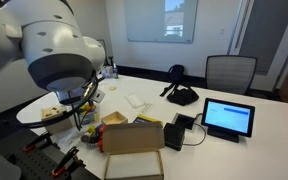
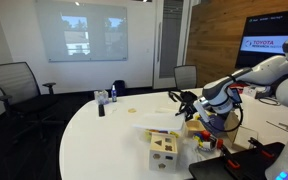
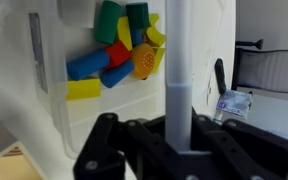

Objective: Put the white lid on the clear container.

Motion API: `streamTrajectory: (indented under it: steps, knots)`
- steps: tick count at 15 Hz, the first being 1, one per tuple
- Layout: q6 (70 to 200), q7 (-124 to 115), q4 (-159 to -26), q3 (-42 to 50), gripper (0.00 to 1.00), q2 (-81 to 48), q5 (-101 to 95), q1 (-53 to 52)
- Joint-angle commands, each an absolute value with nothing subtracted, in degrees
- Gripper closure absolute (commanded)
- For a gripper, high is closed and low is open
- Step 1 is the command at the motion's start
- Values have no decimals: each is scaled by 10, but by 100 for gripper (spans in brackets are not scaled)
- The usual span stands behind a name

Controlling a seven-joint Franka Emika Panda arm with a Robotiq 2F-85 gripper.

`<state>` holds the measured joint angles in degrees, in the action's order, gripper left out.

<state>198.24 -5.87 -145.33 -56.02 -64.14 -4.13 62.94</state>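
The clear container's open top [image 3: 116, 55], its blocks uncovered, lies to the left in the wrist view, so my gripper needs to shift that way to release the lid.
In the wrist view my gripper [image 3: 179, 128] is shut on the white lid [image 3: 179, 60], which I see edge-on as a thin upright white strip between the fingers. The clear container [image 3: 46, 75] lies just to the left of the lid, with several colourful blocks [image 3: 114, 50] inside it. In both exterior views the gripper [image 1: 84, 95] [image 2: 190, 102] hangs close above the container [image 1: 56, 113] [image 2: 218, 123] near the table edge. The lid itself shows in the second exterior view as a large flat white sheet above the container.
A brown cardboard box [image 1: 134, 137] and a tablet [image 1: 229, 118] stand on the white table [image 1: 264, 115]. A small wooden box [image 2: 164, 148], a small white flat item [image 1: 136, 100], a black object [image 1: 181, 95] and office chairs [image 2: 12, 85] are around.
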Motion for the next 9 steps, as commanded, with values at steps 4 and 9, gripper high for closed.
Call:
streamTrajectory:
  steps: [4,9]
  knots:
    - [1963,-115,-1464,-522,99,-557,-2,570]
    - [1962,-125,-1457,-488,99,-527,8,533]
